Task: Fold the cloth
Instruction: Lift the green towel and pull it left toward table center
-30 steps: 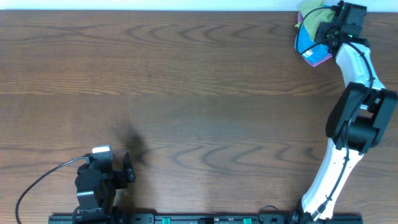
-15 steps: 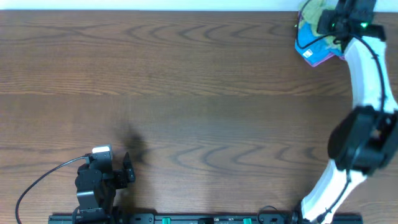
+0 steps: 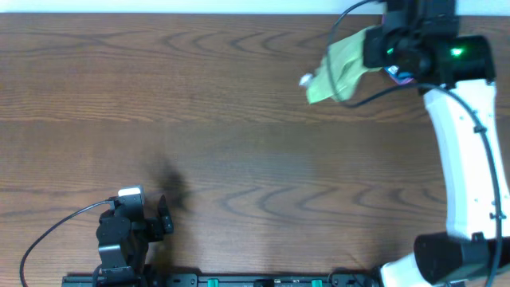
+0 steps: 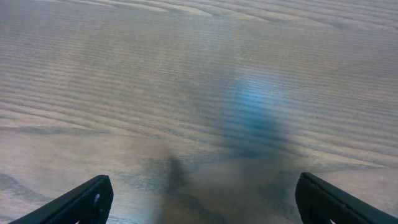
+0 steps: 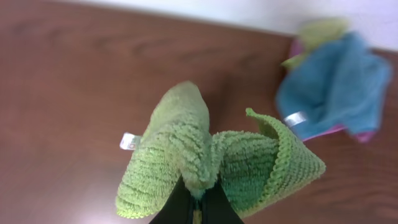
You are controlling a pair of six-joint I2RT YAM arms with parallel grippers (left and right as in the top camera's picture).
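My right gripper swings the green cloth (image 3: 339, 68) left in the overhead view to the bare middle tabletop below next, then lowers and releases it.
My right gripper (image 3: 368, 54) is shut on a green cloth (image 3: 339, 68) and holds it bunched up in the air above the back right of the table. In the right wrist view the green cloth (image 5: 205, 162) hangs from the closed fingertips (image 5: 198, 198), with a white tag on its left side. My left gripper (image 3: 163, 217) is open and empty, parked low at the front left. In the left wrist view its fingers (image 4: 199, 199) are spread wide over bare wood.
A pile of other cloths, blue (image 5: 336, 84) on pink with a yellow-green one, lies at the back right corner, mostly hidden by my right arm in the overhead view (image 3: 401, 76). The wooden table (image 3: 239, 119) spans the view.
My right gripper has lifted the green cloth off the corner pile and carried it left, away from the pile. The left arm has not moved.
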